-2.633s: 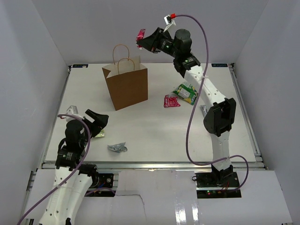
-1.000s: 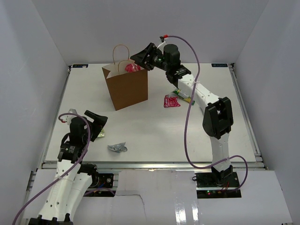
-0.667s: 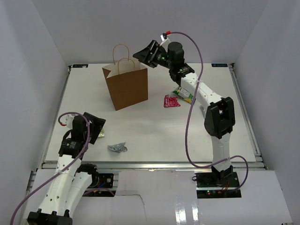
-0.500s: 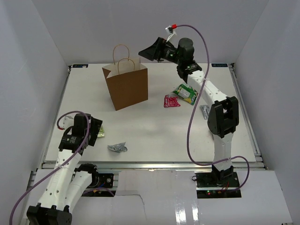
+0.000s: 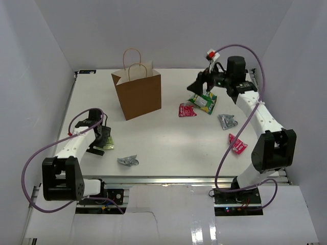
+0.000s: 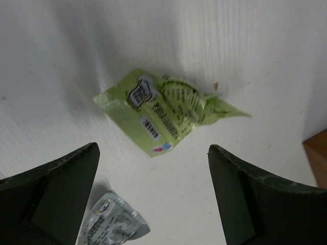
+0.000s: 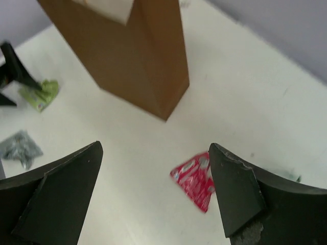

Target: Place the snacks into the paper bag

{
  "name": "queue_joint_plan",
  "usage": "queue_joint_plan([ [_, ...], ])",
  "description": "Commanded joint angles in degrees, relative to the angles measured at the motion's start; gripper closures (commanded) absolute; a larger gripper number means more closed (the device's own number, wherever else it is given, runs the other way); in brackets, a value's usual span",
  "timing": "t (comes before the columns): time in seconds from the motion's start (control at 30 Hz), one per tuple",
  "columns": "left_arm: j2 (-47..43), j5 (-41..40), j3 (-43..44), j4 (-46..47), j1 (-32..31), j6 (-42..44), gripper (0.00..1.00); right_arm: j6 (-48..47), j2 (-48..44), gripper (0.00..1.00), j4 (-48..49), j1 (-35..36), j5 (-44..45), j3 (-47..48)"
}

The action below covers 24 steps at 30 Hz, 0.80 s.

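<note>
I should next move my left gripper down and close it on the middle of the light green packet [image 5: 109,146] below it, because this snack is still outside the bag [image 5: 137,94].
The brown paper bag [image 5: 137,94] stands upright at the back left, its side also filling the top of the right wrist view [image 7: 138,56]. Loose snacks lie on the table: a light green packet [image 5: 109,146] [image 6: 168,111], a silver one [image 5: 127,161] [image 6: 112,222], a red one [image 5: 187,110] [image 7: 194,181], a green-and-white one [image 5: 203,101], another silver one [image 5: 227,121] and another red one [image 5: 237,144]. My left gripper [image 5: 100,141] [image 6: 153,152] hangs open just above the light green packet. Open and empty, my right gripper [image 5: 198,86] [image 7: 156,148] hovers over the red packet beside the bag.
White walls close in the table on three sides. A metal rail [image 5: 163,179] runs along the near edge. A brown corner of the bag [image 6: 317,158] shows at the right edge of the left wrist view.
The right gripper let a red packet drop into the bag, opened, then swung right and down toward the packets there. The left arm stretched out and lowered over the light green packet.
</note>
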Motion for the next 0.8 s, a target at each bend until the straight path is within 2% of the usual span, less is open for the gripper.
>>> queue_joint_plan([
  [0.0,2.96,4.35,2.92,6.38,5.63,1.73,0.02,-12.97,-4.97,0.1,-7.3,-1.6,-1.04,-10.05],
  [0.03,3.75,5.14,3.27,7.52,7.3,2.43,0.02,-13.58,-7.33,0.1,-7.21,-1.86,-1.22,-14.16],
  [0.17,8.06,6.55,5.03,8.58,9.16,3.58,0.03,-14.82,-10.69,0.1,-7.13,-2.04,-2.19,-20.16],
  [0.3,11.92,9.19,4.86,10.68,10.48,4.28,0.05,-13.68,-11.4,0.1,-6.95,-2.04,-3.59,-22.29],
  [0.43,14.99,10.51,3.89,12.89,11.71,4.63,0.15,-13.24,-11.22,0.1,-7.04,-2.04,-5.0,-22.91],
  [0.57,17.99,11.13,3.89,14.03,12.41,6.21,0.3,-13.15,-11.22,0.1,-7.3,-2.04,-5.97,-22.99],
  [0.6,18.08,11.22,3.81,14.82,12.5,6.65,0.43,-13.32,-11.4,0.1,-7.65,-1.95,-6.32,-22.99],
  [0.7,16.95,11.74,3.54,16.48,12.5,9.1,0.63,-15.08,-11.84,0.1,-8.88,-2.04,-8.25,-22.99],
  [0.77,14.93,12.36,3.45,17.28,12.5,10.69,0.7,-17.09,-12.1,0.1,-10.55,-2.04,-9.74,-22.99],
])
